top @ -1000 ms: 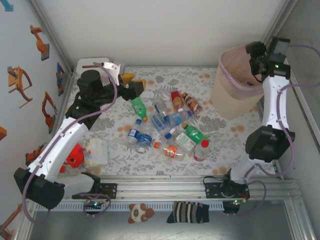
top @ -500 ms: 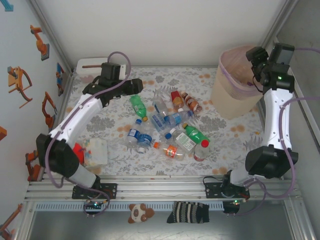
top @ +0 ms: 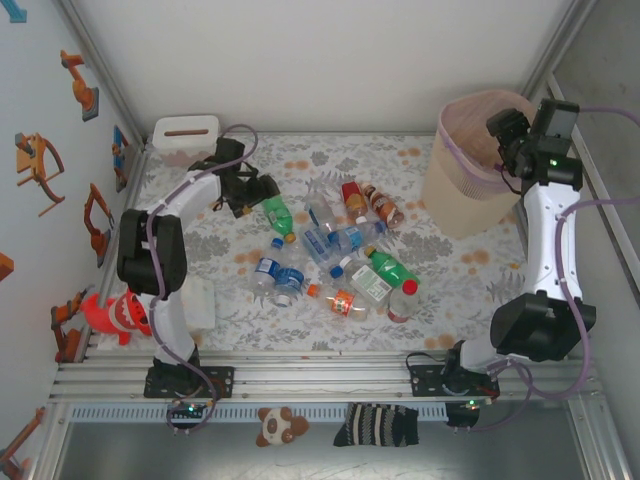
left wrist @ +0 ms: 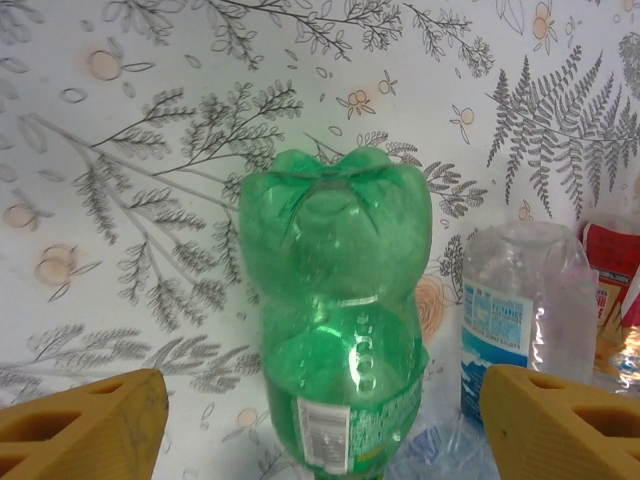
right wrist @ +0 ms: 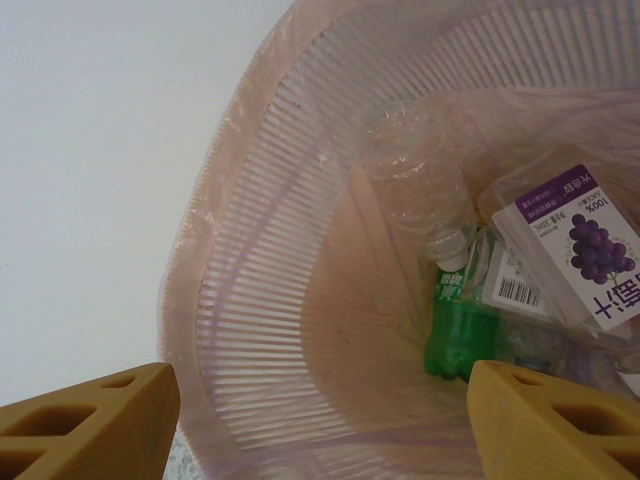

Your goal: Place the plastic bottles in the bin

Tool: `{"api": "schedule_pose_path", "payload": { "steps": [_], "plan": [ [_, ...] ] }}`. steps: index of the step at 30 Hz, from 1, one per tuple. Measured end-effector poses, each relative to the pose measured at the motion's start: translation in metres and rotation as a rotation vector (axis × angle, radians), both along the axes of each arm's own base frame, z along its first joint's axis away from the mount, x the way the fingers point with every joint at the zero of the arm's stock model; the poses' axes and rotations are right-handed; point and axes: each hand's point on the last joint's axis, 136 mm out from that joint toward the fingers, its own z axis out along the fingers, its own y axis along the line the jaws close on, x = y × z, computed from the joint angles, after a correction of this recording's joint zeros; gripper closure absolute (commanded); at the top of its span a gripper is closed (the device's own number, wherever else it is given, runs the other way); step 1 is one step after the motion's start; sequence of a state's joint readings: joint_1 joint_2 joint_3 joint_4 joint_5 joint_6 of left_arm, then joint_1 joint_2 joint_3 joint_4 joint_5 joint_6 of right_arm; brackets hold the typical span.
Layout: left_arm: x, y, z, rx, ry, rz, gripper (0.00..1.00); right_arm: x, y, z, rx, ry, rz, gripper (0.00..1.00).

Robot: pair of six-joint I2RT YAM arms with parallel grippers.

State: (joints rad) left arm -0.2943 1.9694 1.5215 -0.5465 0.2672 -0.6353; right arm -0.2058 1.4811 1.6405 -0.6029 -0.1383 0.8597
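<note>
Next I need to bring my left gripper down around the green bottle's base, since the bottle lines up between its open fingers.
Several plastic bottles (top: 340, 250) lie heaped mid-table. At the heap's left edge is a green bottle (top: 275, 212), and my left gripper (top: 258, 195) is down at its base. In the left wrist view the green bottle (left wrist: 335, 300) lies between my yellow fingertips (left wrist: 85, 425) without touching either. That left gripper (left wrist: 325, 430) is open. A clear blue-labelled bottle (left wrist: 515, 300) lies just to the right. My right gripper (top: 500, 140) hangs open and empty over the bin (top: 460, 195). Inside the bin (right wrist: 260, 300) lie a clear bottle (right wrist: 420, 190) and a green bottle (right wrist: 455, 325).
A white-and-pink tissue box (top: 185, 138) stands at the back left corner. A clear boxy container (top: 198, 300) and a red toy (top: 120, 312) sit near the left arm's base. Walls close in on both sides. A grape-labelled pack (right wrist: 575, 240) lies in the bin.
The left arm has stretched back and lowered its gripper to the green bottle's base. The red toy has stayed near the left wall. The right gripper has stayed over the bin.
</note>
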Motion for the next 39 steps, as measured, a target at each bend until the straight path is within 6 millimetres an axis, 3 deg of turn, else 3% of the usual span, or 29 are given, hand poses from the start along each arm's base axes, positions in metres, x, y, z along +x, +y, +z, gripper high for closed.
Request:
{"api": "schedule_pose_path", "payload": {
  "steps": [9,19,32,35,39],
  "plan": [
    [0.018,-0.015,-0.030,-0.057,0.046,-0.002,0.17,-0.001,0.000,0.001,-0.012,-0.001,0.005,0.25],
    [0.025,-0.007,-0.054,-0.067,0.090,0.042,0.31,-0.001,0.000,0.001,-0.015,-0.001,0.007,0.26],
    [0.041,-0.003,-0.044,-0.094,0.032,0.065,0.44,-0.001,0.000,0.001,-0.015,-0.001,0.007,0.27],
    [0.044,0.000,-0.033,-0.104,0.001,0.069,0.45,-0.002,0.000,0.003,-0.016,-0.007,0.007,0.27],
    [0.045,0.002,-0.003,-0.131,-0.073,0.064,0.46,-0.005,0.005,0.010,-0.027,-0.025,0.030,0.29]
  ]
}}
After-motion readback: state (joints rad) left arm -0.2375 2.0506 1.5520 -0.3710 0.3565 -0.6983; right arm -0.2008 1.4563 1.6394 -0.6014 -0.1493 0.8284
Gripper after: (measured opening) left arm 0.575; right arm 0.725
